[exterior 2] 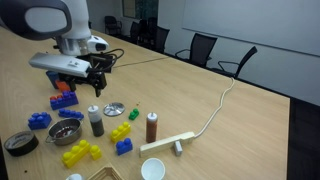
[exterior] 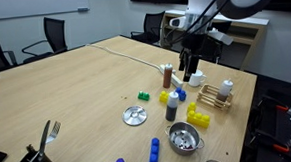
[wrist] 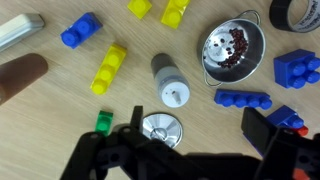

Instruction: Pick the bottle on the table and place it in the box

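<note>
My open gripper comes down over the pale cap (exterior: 172, 96) (wrist: 175, 96) next and closes its fingers around the bottle's top. The dark grey bottle stands upright below the gripper.
The bottle (exterior: 173, 105) is small and dark grey with a pale cap. It stands upright on the table in both exterior views (exterior 2: 96, 121). The wrist view shows it from above (wrist: 170, 80), just ahead of my fingers. My gripper (exterior: 190, 67) hangs above the table, open and empty, and it shows in another exterior view (exterior 2: 95, 80) and in the wrist view (wrist: 200, 135). The box (exterior: 214, 97), a light wooden slatted crate, stands near the table edge with a white bottle (exterior: 227, 87) in it. Only its rim shows in an exterior view (exterior 2: 105, 176).
A brown bottle (exterior: 166, 77) stands close to the gripper. A metal bowl (wrist: 233, 48), a silver disc (wrist: 160, 130), a green block (wrist: 103, 121), yellow blocks (wrist: 108, 68) and blue blocks (wrist: 243, 98) lie around the bottle. A white mug (exterior 2: 152, 169) and black tape roll (exterior 2: 18, 143) are nearby.
</note>
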`<state>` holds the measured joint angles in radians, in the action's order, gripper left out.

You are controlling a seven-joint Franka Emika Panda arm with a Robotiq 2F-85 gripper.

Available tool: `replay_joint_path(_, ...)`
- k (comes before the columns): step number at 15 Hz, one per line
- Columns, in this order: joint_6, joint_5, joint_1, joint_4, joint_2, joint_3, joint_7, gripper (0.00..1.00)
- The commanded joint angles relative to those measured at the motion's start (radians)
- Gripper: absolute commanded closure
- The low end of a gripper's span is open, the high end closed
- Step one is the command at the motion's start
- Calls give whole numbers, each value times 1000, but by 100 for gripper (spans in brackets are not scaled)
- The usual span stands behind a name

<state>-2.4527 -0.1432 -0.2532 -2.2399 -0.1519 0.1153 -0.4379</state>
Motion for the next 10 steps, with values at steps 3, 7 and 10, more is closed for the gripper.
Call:
replay_joint_path(3, 52, 72, 43, 125, -165, 71, -11, 0)
replay_joint_path(7, 66, 106, 57, 155, -243, 90, -9, 0)
replay_joint_path(10, 75, 102, 74, 186, -295, 109, -21, 0)
